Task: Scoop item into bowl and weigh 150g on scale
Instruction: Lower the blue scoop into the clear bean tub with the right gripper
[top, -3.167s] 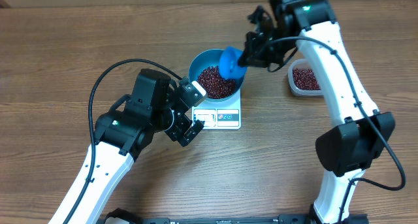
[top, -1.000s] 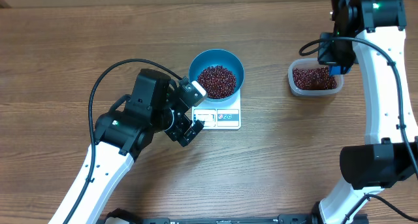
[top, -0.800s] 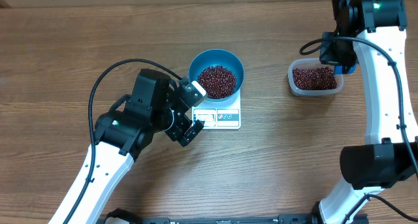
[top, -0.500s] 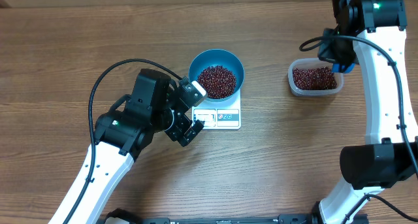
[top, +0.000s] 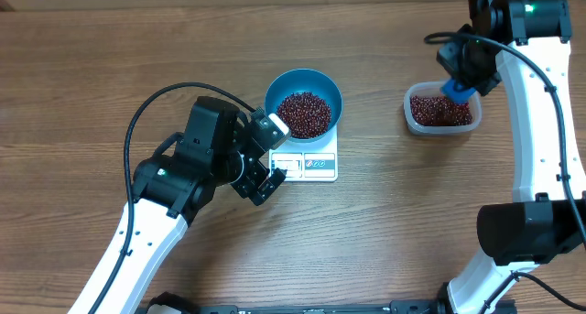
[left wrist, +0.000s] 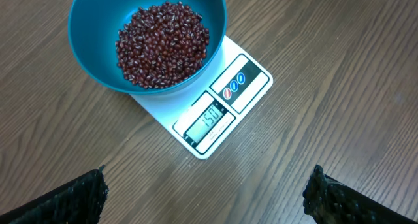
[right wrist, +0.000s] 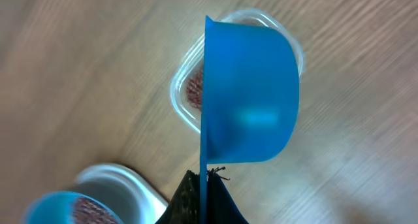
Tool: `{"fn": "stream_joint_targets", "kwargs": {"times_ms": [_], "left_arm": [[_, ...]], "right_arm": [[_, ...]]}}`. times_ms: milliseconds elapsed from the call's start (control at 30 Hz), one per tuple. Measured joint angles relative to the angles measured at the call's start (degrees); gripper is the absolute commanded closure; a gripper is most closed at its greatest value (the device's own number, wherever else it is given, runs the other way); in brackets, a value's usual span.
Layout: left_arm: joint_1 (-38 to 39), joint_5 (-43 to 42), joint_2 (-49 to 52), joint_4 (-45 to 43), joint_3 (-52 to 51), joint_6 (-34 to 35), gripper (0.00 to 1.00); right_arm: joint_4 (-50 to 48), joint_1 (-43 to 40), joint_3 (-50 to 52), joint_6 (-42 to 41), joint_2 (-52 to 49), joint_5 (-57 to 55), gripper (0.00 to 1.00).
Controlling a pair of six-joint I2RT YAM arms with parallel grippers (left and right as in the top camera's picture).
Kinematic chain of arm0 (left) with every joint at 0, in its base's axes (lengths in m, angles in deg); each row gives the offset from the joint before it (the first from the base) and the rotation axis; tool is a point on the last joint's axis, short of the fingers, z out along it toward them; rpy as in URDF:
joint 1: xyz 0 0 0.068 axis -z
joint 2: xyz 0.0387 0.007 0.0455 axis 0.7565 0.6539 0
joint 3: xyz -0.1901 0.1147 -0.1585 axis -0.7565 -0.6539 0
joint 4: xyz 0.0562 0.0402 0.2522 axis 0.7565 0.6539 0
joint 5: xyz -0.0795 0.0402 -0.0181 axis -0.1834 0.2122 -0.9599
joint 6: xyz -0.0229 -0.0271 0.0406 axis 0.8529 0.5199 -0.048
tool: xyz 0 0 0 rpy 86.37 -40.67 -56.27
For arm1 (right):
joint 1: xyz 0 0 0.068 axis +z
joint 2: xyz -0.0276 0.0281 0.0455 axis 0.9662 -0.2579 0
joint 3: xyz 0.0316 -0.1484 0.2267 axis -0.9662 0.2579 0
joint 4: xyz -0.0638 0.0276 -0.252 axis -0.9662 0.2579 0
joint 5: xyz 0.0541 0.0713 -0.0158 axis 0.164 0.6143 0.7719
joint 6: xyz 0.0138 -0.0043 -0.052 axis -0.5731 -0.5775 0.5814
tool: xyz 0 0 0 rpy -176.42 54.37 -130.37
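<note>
My right gripper will move down next toward the beans in the clear tub [top: 437,112] below it and let go of the scoop's handle there, because the scale [top: 316,164] shows the target weight.
The blue bowl [top: 303,74] stands on the white scale [top: 316,164] with a heap of red-brown beans [top: 303,113] in it. In the left wrist view the bowl [left wrist: 91,28] and beans [left wrist: 162,44] lie ahead, and the scale display [left wrist: 210,118] reads 150. My left gripper [top: 272,157] hovers open beside the scale's left front corner, nothing between its fingers [left wrist: 85,198]. My right gripper [top: 462,69] is shut on the handle of a small blue scoop [right wrist: 251,93], held on its side over the clear tub [right wrist: 186,87]. What the scoop holds is hidden.
The clear plastic tub [top: 409,108] at the right back holds more beans [top: 441,111]. The left arm's black cable [top: 146,113] loops over the wood table left of the bowl. The right arm's base stands at the front right [top: 526,232].
My right gripper has moved right from over the bowl to over the tub and turned the scoop. The left arm, bowl and scale have not moved.
</note>
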Motion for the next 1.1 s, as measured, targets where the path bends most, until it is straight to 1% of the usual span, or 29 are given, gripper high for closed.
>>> {"fn": "stream_joint_targets", "kwargs": {"times_ms": [200,433,867,1000,1100], "left_arm": [[0.0,0.0,0.0,0.0,0.0,0.0,0.01],[0.0,0.0,0.0,0.0,0.0,0.0,0.0],[0.0,0.0,0.0,0.0,0.0,0.0,0.0],[0.0,0.0,0.0,0.0,0.0,0.0,0.01],[0.0,0.0,0.0,0.0,0.0,0.0,0.01]], "right_arm": [[-4.2,-0.3,0.0,-5.8,0.0,1.2,0.96],[-4.7,-1.5,2.3,-8.8,0.0,2.6,0.96],[-7.2,-1.5,7.4,-10.7,0.0,5.2,0.96],[-7.7,-1.5,7.6,-10.7,0.0,5.3,0.96],[-7.7,-1.5,7.6,-10.8,0.0,5.4,0.92]]}}
